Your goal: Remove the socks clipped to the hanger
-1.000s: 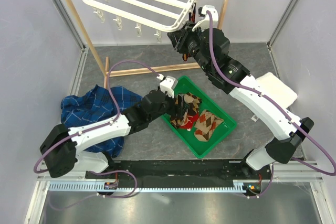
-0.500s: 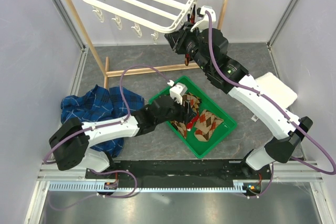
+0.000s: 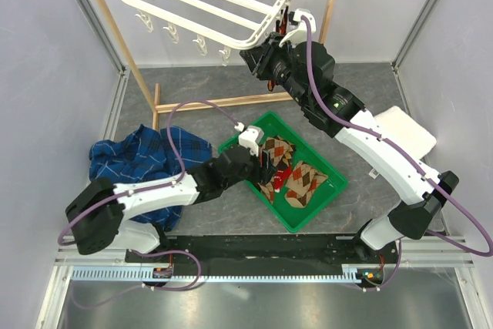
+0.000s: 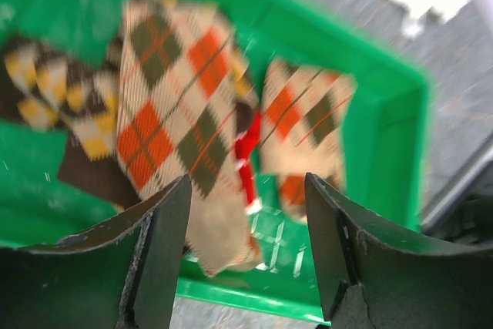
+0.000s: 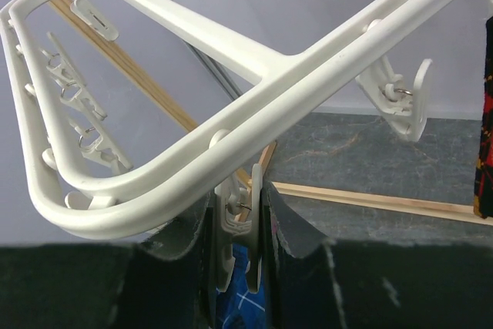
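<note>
The black-red-yellow sock's lower end (image 3: 271, 85) hangs above and outward of my left gripper, so my left gripper should next rise outward from the green tray (image 3: 271, 209) and tilt up toward that end of the sock.
The white hanger (image 3: 208, 1) hangs at the top of the top view, and its frame (image 5: 231, 136) fills the right wrist view. My right gripper (image 3: 258, 58) (image 5: 239, 252) is shut on one of its dangling clips (image 5: 254, 213). A black-red-yellow sock (image 5: 485, 113) still hangs from the frame at the far right. My left gripper (image 3: 266, 166) (image 4: 246, 213) hovers open over the green tray (image 3: 271, 209), nothing between its fingers (image 4: 166, 252). Tan argyle socks (image 4: 177, 113) (image 3: 304, 182), a brown-yellow one (image 4: 46, 90) and a red one (image 4: 246, 159) lie in the tray.
A blue plaid cloth (image 3: 142, 159) is heaped at the left beside my left arm. A white folded cloth (image 3: 404, 132) lies at the right under my right arm. The wooden rack (image 3: 223, 102) carries the hanger, and its foot bar crosses behind the tray.
My left gripper shifted right over the tray, then back a little left, and its jaws narrowed slightly. The right gripper and the hanger's near corner edged slightly left.
</note>
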`<state>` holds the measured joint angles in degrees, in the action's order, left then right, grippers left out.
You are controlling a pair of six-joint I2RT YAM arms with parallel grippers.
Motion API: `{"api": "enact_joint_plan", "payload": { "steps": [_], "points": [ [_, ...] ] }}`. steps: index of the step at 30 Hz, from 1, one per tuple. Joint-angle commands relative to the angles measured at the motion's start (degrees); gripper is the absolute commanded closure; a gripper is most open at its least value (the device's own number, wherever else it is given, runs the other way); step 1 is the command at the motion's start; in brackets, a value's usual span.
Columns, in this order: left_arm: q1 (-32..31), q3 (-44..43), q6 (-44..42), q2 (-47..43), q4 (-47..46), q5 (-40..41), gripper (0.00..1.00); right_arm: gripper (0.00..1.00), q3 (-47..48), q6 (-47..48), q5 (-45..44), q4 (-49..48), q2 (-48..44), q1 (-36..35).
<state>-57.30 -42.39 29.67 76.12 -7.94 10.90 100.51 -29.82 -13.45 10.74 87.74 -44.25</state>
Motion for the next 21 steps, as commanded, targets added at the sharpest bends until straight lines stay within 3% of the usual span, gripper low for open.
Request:
{"api": "enact_joint_plan", "payload": {
  "steps": [1, 6, 13, 21],
  "points": [
    [0.1, 1.8, 4.3, 8.1, -3.0, -1.0, 0.33, 0.97, 0.4, -1.6, 1.4, -2.7, -0.4, 0.0],
    [0.1, -1.7, 3.6, 10.0, -0.4, -1.7, 0.37, 0.97, 0.1, -1.8, 1.4, -2.7, -0.6, 0.0],
    [0.2, -5.2, -1.2, -1.1, 3.4, 3.2, 0.30, 0.96, 0.9, -3.0, 2.5, -3.5, -0.1, 0.0],
    [1.1, -9.9, -9.5, -1.9, -0.7, 16.6, 0.26, 0.96, 1.7, -7.3, 5.0, -5.0, -0.1, 0.0]
  ]
}}
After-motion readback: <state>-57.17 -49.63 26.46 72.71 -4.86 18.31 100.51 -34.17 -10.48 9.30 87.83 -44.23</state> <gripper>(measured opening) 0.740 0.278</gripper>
